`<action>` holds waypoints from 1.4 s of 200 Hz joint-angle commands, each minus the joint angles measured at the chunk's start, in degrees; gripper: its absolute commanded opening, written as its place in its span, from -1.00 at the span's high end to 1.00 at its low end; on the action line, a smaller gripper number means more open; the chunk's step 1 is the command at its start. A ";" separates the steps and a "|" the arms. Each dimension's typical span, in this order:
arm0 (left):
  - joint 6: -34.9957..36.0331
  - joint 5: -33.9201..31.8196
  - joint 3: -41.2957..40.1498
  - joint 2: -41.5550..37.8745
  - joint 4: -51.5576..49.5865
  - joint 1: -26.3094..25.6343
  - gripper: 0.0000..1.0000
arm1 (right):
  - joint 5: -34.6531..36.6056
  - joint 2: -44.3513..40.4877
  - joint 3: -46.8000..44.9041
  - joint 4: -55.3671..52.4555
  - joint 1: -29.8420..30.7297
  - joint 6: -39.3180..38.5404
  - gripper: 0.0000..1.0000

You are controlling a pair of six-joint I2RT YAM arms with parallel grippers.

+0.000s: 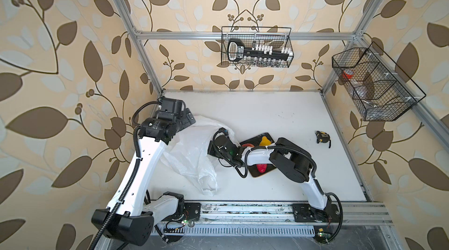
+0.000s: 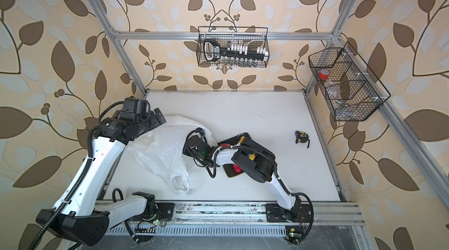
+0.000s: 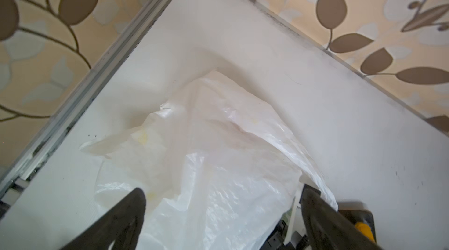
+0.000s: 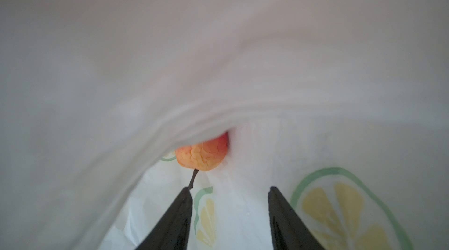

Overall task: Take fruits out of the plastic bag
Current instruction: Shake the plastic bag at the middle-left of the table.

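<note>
The red-orange fruit is half covered by a fold of the bag, so my open left gripper will next lower and tilt onto a raised fold (image 1: 182,132) (image 3: 163,110) on top of the bag and close there.
The crinkly white plastic bag (image 1: 192,154) (image 2: 162,151) lies left of the table's middle. My right gripper (image 4: 229,190) is inside it, hidden in both top views, and is open with nothing between its fingers. A red-orange fruit (image 4: 202,154) lies just ahead, half under a fold, its stem touching one fingertip (image 4: 187,193). My left gripper (image 3: 223,190) (image 1: 189,120) hangs wide open over the bag's (image 3: 218,151) far left part, gripping nothing. On the black tray (image 1: 257,176) lie a yellow fruit (image 1: 264,141) and two red fruits (image 1: 246,144) (image 1: 262,168).
A black-and-yellow tape measure (image 1: 322,137) lies on the white table at the right. One wire basket (image 1: 256,47) hangs on the back rail and another (image 1: 374,83) on the right rail. My right arm crosses over the tray.
</note>
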 commanded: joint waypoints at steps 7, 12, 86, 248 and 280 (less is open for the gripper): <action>-0.81 19.05 -4.97 3.64 5.00 10.41 -0.98 | -0.53 1.25 1.35 1.02 0.25 -0.46 -0.04; -1.50 21.20 -5.81 4.58 6.12 11.86 -0.98 | -0.49 1.17 1.40 1.06 0.34 -0.43 -0.04; -6.73 32.97 -8.56 20.39 17.52 17.84 -0.51 | -0.71 0.05 1.51 1.56 0.91 -1.76 -0.04; -3.80 26.38 -8.06 -0.59 10.93 -5.51 1.00 | 2.54 -9.08 -8.61 2.14 -1.99 -7.49 -0.37; -0.80 21.20 -11.34 0.36 10.71 -3.57 1.00 | 2.75 -7.99 -8.86 0.54 -2.08 -8.03 -0.44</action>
